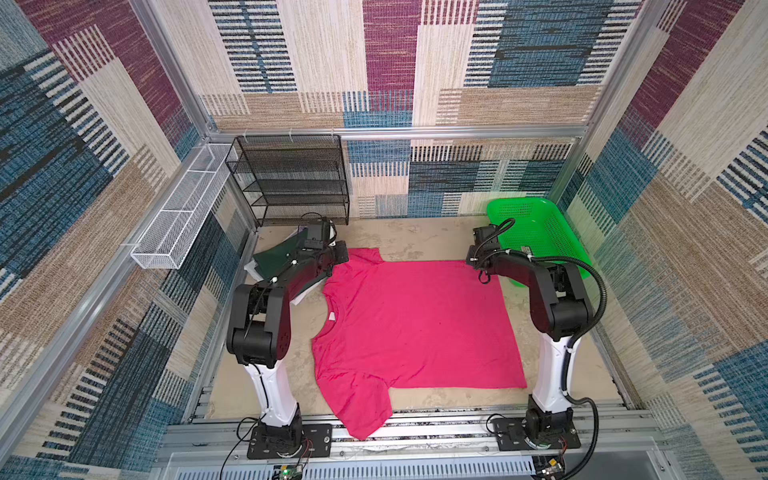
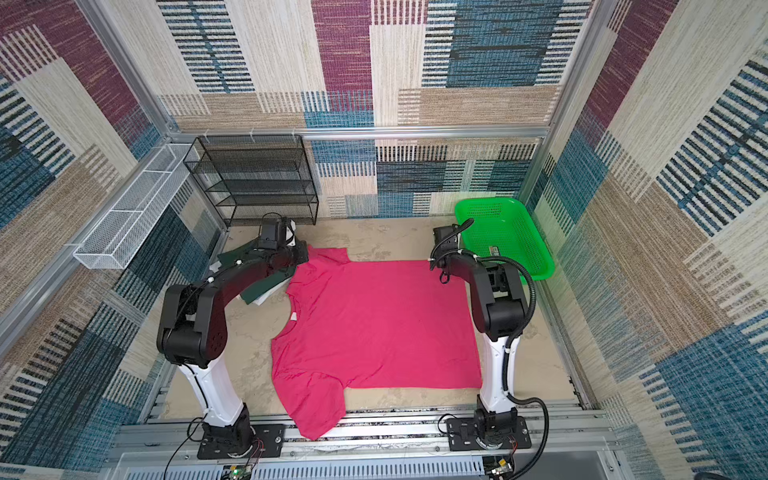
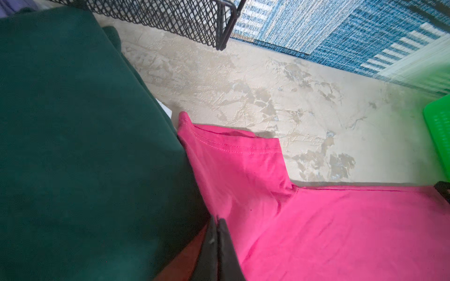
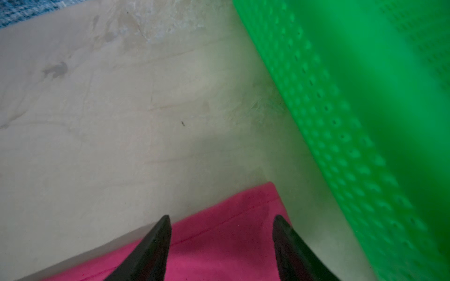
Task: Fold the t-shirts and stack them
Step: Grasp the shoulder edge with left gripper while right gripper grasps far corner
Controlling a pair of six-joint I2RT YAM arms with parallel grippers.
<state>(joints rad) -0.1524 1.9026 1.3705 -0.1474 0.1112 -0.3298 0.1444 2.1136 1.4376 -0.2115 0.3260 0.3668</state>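
My left gripper brings the pink cloth back to the collar's far end (image 1: pixel 329 293) and releases it next, since the shirt's far side still lies spread flat.
A bright pink t-shirt (image 1: pixel 415 324) (image 2: pixel 374 324) lies spread flat on the table, neck label to the left. Its near sleeve hangs over the front edge. My left gripper (image 1: pixel 338 253) (image 3: pixel 218 220) is shut on the pink cloth by the far sleeve (image 3: pixel 238 158), and the fabric puckers up toward its tips. My right gripper (image 1: pixel 471 259) (image 4: pixel 221 219) stands open, its fingertips either side of the shirt's far right corner (image 4: pixel 231 231). A folded dark green t-shirt (image 1: pixel 276 257) (image 3: pixel 73 146) lies on a white one (image 1: pixel 250 268) at the far left, partly under my left arm.
A bright green perforated basket (image 1: pixel 519 201) (image 4: pixel 365 97) stands at the back right, close beside my right gripper. A black mesh rack (image 1: pixel 291 178) (image 3: pixel 170 17) stands at the back left. A white wire basket (image 1: pixel 178 208) hangs on the left wall.
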